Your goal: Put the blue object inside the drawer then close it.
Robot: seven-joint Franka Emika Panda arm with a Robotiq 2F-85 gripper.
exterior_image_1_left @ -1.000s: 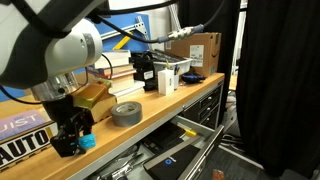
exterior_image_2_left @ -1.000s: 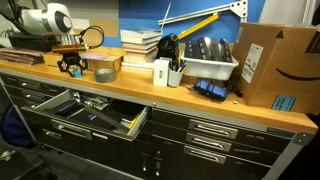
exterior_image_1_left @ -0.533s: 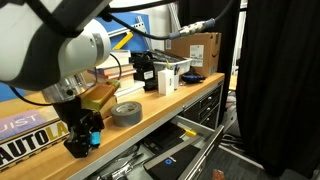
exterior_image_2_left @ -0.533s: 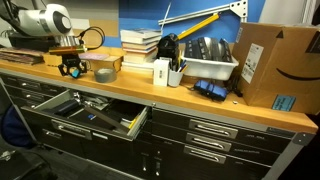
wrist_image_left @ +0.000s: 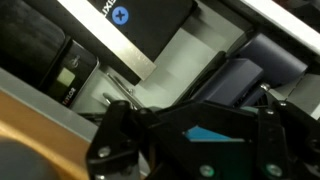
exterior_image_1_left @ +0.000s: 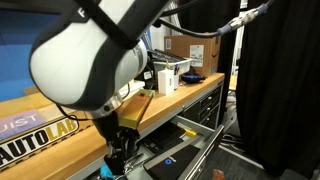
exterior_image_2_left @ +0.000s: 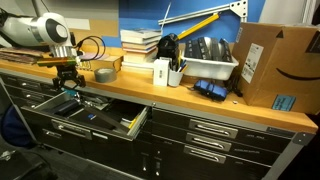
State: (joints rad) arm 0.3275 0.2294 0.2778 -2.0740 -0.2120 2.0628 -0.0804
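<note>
The drawer's bare grey bottom has a patch on the gripper's side away from the benchtop, so my gripper needs to turn and move toward the drawer's front, over that patch, and release.
My gripper is shut on a small blue object, which shows as a blue wedge between the black fingers in the wrist view. In an exterior view the gripper hangs just past the front edge of the wooden benchtop, over the left part of the open drawer. In an exterior view my gripper sits below bench level, clearly visible below my arm. The wrist view looks down into the drawer at a dark box and a black device.
On the bench stand a grey tape roll, a wooden box, stacked books, a white bin, a dark blue item and a cardboard box. Closed drawers and one open drawer fill the cabinet front.
My gripper has carried the blue object off the benchtop, out past its front edge and down over the open drawer.
</note>
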